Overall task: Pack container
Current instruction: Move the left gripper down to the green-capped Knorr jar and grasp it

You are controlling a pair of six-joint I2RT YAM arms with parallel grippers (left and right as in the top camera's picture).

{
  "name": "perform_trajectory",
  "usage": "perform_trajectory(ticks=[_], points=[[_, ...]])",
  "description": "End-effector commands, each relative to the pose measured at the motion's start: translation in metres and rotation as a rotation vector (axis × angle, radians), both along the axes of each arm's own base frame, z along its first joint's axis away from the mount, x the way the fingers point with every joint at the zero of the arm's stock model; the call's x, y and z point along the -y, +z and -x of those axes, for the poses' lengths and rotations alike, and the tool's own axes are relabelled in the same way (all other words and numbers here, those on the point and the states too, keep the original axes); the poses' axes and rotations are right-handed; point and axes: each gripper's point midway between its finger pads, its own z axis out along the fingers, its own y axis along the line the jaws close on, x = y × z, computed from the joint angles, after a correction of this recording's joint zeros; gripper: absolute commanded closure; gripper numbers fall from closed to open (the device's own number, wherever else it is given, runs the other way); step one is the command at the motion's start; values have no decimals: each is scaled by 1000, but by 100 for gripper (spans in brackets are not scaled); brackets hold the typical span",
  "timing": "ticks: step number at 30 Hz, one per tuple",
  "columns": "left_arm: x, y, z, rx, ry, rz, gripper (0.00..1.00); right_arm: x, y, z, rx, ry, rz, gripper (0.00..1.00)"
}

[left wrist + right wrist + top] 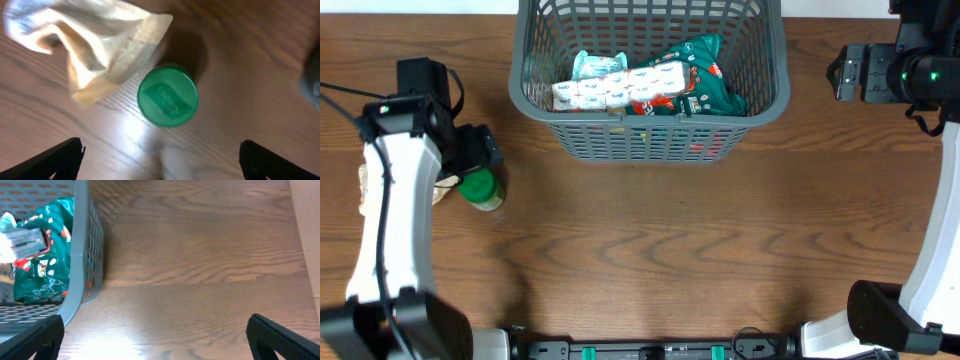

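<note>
My left gripper comes down over the green lid and closes around it next, since the jar stands upright with its lid clear of the beige bag.
The dark grey slotted container stands at the back middle of the table. It holds a green snack bag and white packets; it also shows in the right wrist view. A green-lidded jar stands upright at the left, next to a crumpled beige bag. My left gripper is open and empty, just above and beside the jar and beige bag. My right gripper is open and empty, to the right of the container.
The wood table stretches in front of the container. The table's right edge shows in the right wrist view. The arm bases stand at the front edge.
</note>
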Motion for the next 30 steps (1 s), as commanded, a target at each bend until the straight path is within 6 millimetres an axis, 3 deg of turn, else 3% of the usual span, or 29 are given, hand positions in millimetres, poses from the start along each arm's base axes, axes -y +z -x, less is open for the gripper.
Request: perform_trajectory(ticks=[1,11,22,30], points=[[1,-22,-4,-56,-10,33,2,1,-4,-1,-14,6,-2,1],[0,-72,-13,-171,-8,57,2,1,-5,0,-20,6,-2,1],[4,-96,-23,-180,-1,104,1,1,-7,3,-35,6,-3,1],[2,-117,-13,-195,10,108,1,1,-7,3,-35,6,-3,1]])
